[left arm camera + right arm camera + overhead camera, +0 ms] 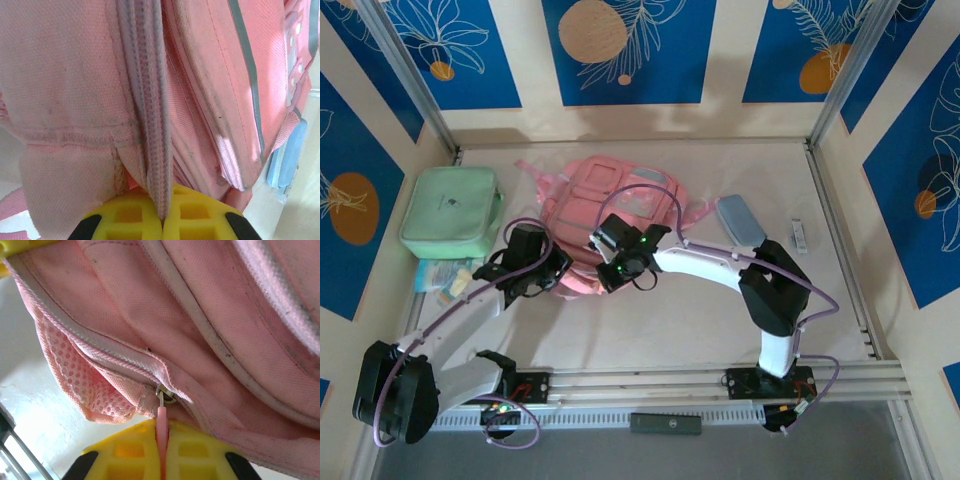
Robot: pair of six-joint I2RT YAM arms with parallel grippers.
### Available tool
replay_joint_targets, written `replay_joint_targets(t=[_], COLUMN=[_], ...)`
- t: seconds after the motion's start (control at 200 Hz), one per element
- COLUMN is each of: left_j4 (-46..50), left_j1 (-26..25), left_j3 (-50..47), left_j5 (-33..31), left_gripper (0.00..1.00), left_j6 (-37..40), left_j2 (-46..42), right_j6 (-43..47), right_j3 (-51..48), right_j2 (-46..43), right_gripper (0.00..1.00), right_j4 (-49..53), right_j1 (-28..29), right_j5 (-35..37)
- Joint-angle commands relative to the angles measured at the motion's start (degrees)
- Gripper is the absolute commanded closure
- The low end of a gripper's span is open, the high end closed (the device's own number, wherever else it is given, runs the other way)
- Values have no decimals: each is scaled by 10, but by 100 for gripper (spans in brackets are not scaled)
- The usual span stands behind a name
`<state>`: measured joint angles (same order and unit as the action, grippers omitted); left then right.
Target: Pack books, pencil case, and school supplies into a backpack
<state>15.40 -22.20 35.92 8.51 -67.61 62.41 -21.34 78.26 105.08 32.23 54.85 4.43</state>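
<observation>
The zip seam [150,125] is inside my left gripper, running to the held zipper pull. Next, the left gripper eases it toward the mint green bag, then releases.
The pink backpack [610,205] lies at the back middle of the table. My left gripper [562,272] is at its near left edge, shut on a ridged pink zip seam [150,125] of the backpack [70,75]. Just to its right, my right gripper [606,266] is shut on the pink zipper pull [162,421], whose metal slider [165,393] sits on the backpack's zip [100,355]. The grey-blue pencil case [740,220] lies to the right of the backpack, also seen as a blue edge [287,160]. The books are at the left, in front of the green bag.
A mint green square bag [450,212] rests at the back left, with light-coloured items [445,276] in front of it. A small white object [801,236] lies near the right rail. Walls close the table on three sides.
</observation>
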Motion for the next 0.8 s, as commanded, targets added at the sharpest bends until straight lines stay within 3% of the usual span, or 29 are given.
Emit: replay_joint_targets(t=[0.0,0.39,0.605,0.795], left_j4=[-46,-25,-29,9], left_j1=[-2,46,71,136], left_j3=[8,8,12,42], left_j5=[8,-4,17,31], left_gripper=[100,100,100,100], left_j6=[-1,22,29,71], left_j2=[-11,-27,-6,-22], right_j6=[-4,-68,-74,-130], right_j3=[16,-102,-74,-164], right_j2=[-20,-143,-143,-171], right_gripper=[100,100,100,100], right_j4=[24,89,112,84], right_j1=[-1,-43,-16,-103], right_j5=[25,78,106,126])
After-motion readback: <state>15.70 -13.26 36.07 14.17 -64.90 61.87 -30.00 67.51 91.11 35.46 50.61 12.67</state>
